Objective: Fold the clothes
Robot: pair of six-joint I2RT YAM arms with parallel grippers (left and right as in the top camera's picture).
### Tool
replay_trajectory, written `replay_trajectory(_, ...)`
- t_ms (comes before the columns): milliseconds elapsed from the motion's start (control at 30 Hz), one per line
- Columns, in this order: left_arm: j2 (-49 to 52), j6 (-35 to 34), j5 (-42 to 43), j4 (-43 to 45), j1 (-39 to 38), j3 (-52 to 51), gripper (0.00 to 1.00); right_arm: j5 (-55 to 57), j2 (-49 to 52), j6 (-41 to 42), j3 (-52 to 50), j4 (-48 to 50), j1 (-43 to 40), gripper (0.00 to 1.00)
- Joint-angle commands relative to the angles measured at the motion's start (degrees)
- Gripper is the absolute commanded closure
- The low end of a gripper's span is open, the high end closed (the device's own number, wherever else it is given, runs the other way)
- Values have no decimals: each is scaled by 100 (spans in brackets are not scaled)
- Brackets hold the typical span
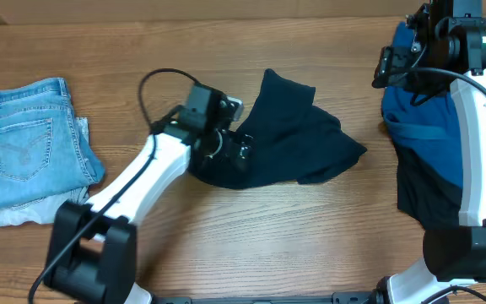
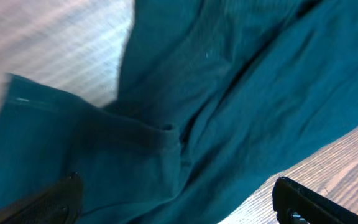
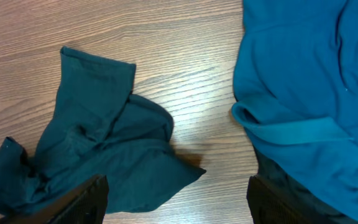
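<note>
The bunched fold [image 1: 225,167] at the navy top's end nearest the jeans [image 1: 32,148] lies between the spread fingers of my open left gripper, so that gripper will move down onto it next.
A crumpled dark navy top [image 1: 298,135] lies mid-table. It fills the left wrist view [image 2: 229,93] and shows at the left of the right wrist view [image 3: 98,155]. My left gripper [image 1: 234,145] hovers over the top's left edge, open, fingers [image 2: 48,202] spread wide with cloth under them and nothing pinched [image 2: 176,205]. My right gripper [image 1: 388,67] is up at the far right, open and empty [image 3: 179,202], above bare wood between the navy top and a bright blue garment [image 1: 424,110] [image 3: 309,74]. Folded light-blue jeans [image 1: 32,148] rest at the far left.
A dark garment [image 1: 424,194] lies under the blue one by the right arm's white link [image 1: 483,143]. The left arm's cable [image 1: 154,80] loops above the table. Bare wooden table [image 1: 294,236] runs along the front.
</note>
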Motion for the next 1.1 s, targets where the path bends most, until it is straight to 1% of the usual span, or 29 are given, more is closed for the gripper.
replay_trajectory(0,461,-199,-369,26,-227,166,0,-26,7,46,-13,31,-4,25)
replay_trajectory(33,579,-199,-391,17,-260,166,3,-26,7,46,-13,28,-4,25)
replay_trajectory(100,675,-197,-463,20,-267,166,13,-26,7,48,-13,11,-4,25)
replay_trajectory(167,675,-197,-708,63,-267,166,23,-26,7,46,-13,2,-4,25)
replay_trajectory(300,695,-197,-885,144,-267,166,51,-26,7,46,-13,-28,-4,25)
replay_trajectory(333,713,-197,-885,146,-267,166,55,-26,7,46,-13,-33,-4,25)
replay_trajectory(367,726,-197,-885,144,-267,166,57,-26,7,46,-13,-33,-4,25)
replay_trajectory(467,745,-199,-883,153,-267,166,54,-28,7,46,-13,-37,-4,25)
replay_trajectory(567,745,-306,-881,155,-267,166,44,-28,7,46,-13,-48,-4,25)
replay_trajectory(633,758,-308,-874,155,-267,166,44,-28,7,48,-13,-57,-4,25)
replay_trajectory(667,793,-332,-866,153,-267,166,46,-28,7,46,-13,-59,-4,25)
replay_trajectory(700,826,-376,-859,153,-267,166,52,-28,7,48,-13,-68,-4,25)
replay_trajectory(733,896,-455,-835,153,-267,166,62,-28,7,48,-13,-79,-4,25)
replay_trajectory(800,962,-455,-708,166,-267,166,65,-28,7,48,-13,-79,-4,25)
replay_trajectory(833,960,-452,-710,168,-267,166,71,-28,7,48,-13,-79,-4,25)
replay_trajectory(867,960,-455,-708,170,-267,166,86,-28,7,48,-13,-76,-4,25)
replay_trajectory(900,960,-452,-708,155,-267,166,96,-28,7,48,-13,-76,-4,25)
replay_trajectory(967,898,-442,-713,-120,-264,308,96,-28,7,48,-13,-76,-4,25)
replay_trajectory(1067,461,-146,-892,-1093,-111,1069,96,-28,7,46,-13,-107,-4,26)
